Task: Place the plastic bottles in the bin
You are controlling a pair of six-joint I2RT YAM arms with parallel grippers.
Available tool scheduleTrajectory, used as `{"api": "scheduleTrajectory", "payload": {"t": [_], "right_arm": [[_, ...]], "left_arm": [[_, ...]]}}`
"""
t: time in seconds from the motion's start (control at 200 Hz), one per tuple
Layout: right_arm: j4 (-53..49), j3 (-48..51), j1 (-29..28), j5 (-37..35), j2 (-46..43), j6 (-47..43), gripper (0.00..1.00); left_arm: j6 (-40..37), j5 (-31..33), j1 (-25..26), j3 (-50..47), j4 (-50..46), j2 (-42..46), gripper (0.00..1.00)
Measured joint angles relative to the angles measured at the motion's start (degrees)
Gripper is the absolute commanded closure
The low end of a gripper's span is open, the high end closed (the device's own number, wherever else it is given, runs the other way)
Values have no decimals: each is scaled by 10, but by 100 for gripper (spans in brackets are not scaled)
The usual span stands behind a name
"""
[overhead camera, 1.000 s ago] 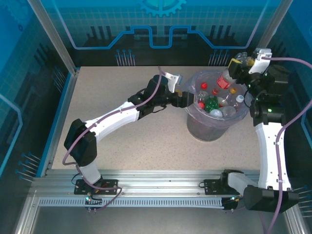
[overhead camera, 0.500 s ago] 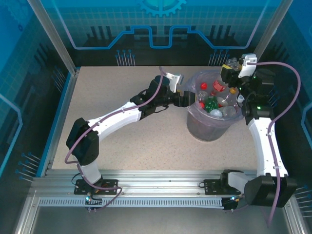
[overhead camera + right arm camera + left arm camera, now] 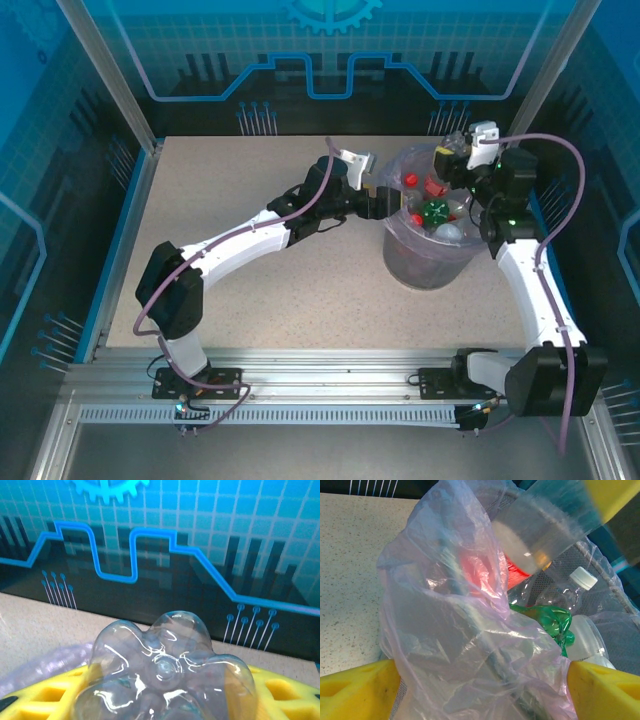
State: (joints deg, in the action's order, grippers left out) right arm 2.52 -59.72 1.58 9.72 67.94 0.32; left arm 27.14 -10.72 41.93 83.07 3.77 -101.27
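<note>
The clear bottle (image 3: 458, 141) already hangs over the others inside, so I should next bring my right gripper down into the bin's opening (image 3: 433, 192) below it and let go.
The bin (image 3: 425, 262), lined with a lavender bag (image 3: 445, 645), stands right of centre and holds several bottles: a green one (image 3: 433, 211), red-capped ones (image 3: 410, 181) and clear ones. My right gripper (image 3: 447, 160) hangs above the bin's far rim, shut on a clear bottle (image 3: 458, 141). That bottle's lobed base (image 3: 165, 675) faces the right wrist camera between yellow fingers (image 3: 40, 696). My left gripper (image 3: 385, 203) is at the bin's left rim, open, with its yellow fingers (image 3: 355, 687) wide apart on either side of the bag-covered rim. The left wrist view catches the held bottle (image 3: 540, 530) overhead, the green bottle (image 3: 547, 620) and a white cap (image 3: 582, 577).
The speckled tabletop (image 3: 250, 290) spreads left of and in front of the bin. A blue back wall (image 3: 200, 540) and blue side panels (image 3: 110, 200) close the table in. Purple cables (image 3: 560, 150) loop off the right arm.
My right gripper has carried the clear bottle leftward from beyond the bin's right side to above its far rim. The left arm has hardly moved.
</note>
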Motion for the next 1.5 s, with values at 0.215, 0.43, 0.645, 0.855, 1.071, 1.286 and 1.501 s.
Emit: {"api": "scheduleTrajectory", "payload": {"t": [0.215,0.43,0.645,0.855,1.071,1.286,1.501], "right_arm": [[2,63,-17,-30,21,7,74],[10,71,-20,-38,16,20,61],[-136,-12,-27,-44,16,25,32],[-328,-179,-25,-44,16,46,17],[-450,-243,39,-52,0,74,20],[-505,-222,135,-12,-33,104,33],[-479,-215,104,70,-28,128,46]], "left_arm": [[0,0,2,0,0,0,13],[0,0,2,0,0,0,13],[0,0,2,0,-3,0,13],[0,7,2,0,-3,0,13],[0,16,2,-12,-2,11,13],[0,22,2,-19,-2,19,13],[0,24,2,-19,-2,19,13]]}}
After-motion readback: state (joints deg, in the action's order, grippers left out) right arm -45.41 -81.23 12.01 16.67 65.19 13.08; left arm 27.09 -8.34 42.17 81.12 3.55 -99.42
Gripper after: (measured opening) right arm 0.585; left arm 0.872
